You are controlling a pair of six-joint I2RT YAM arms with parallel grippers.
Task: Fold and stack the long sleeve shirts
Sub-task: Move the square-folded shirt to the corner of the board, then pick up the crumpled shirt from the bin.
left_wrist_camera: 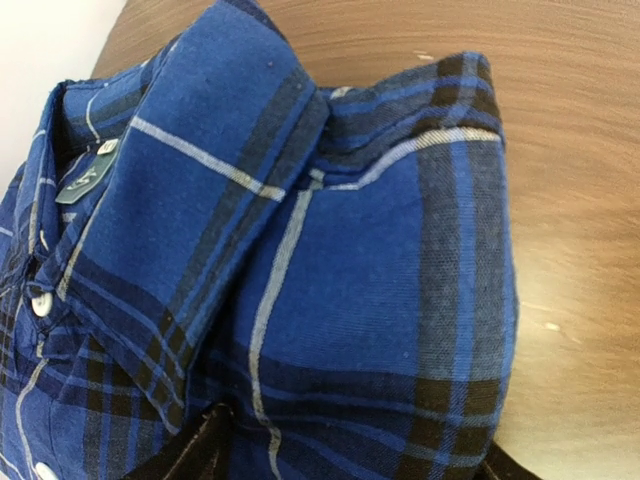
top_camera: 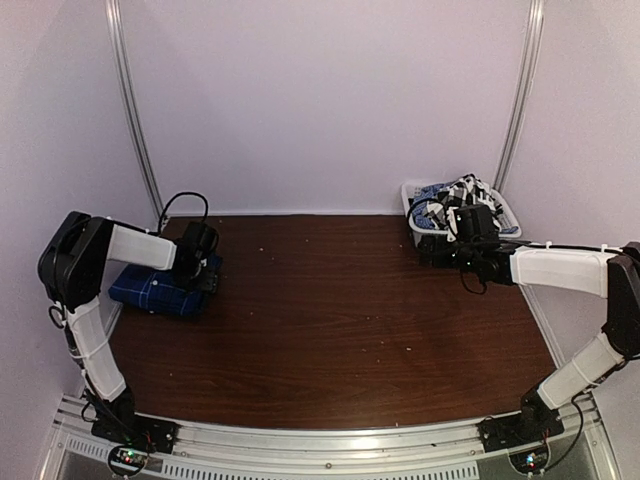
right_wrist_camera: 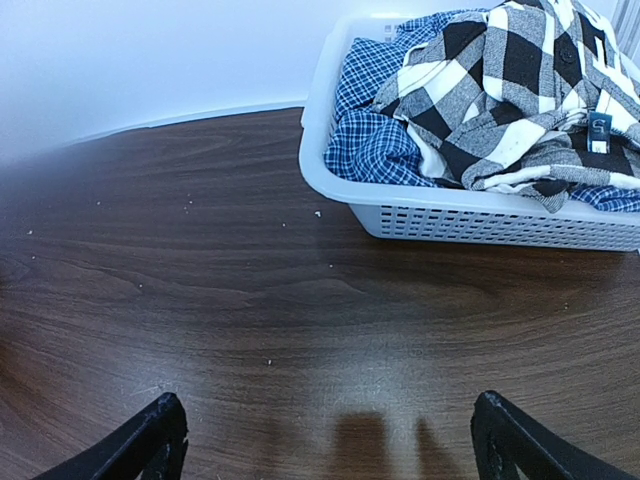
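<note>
The basket (right_wrist_camera: 480, 215) is outward of my right gripper and to its right in the top view, so my right gripper should next swing outward onto the near part of the black-and-white shirt.
A dark blue-and-black plaid long sleeve shirt (top_camera: 150, 290) lies folded on the table's left side, its collar and buttons (left_wrist_camera: 40, 300) showing in the left wrist view. My left gripper (top_camera: 203, 262) is low over its right end. The jaws stand wide on either side of the folded cloth (left_wrist_camera: 380, 260), which fills the gap between them (left_wrist_camera: 350, 462). The black-and-white checked shirt (right_wrist_camera: 500, 80) lies crumpled in a white basket (right_wrist_camera: 480, 215) at the back right (top_camera: 415, 205). My right gripper (right_wrist_camera: 330, 450) hovers open above bare wood just in front of the basket, holding nothing.
A finer blue checked cloth (right_wrist_camera: 370, 150) lies in the basket under the black-and-white shirt. The brown wooden table (top_camera: 330, 310) has pale walls behind and on both sides. A metal rail (top_camera: 330, 440) carrying the arm bases runs along the near edge.
</note>
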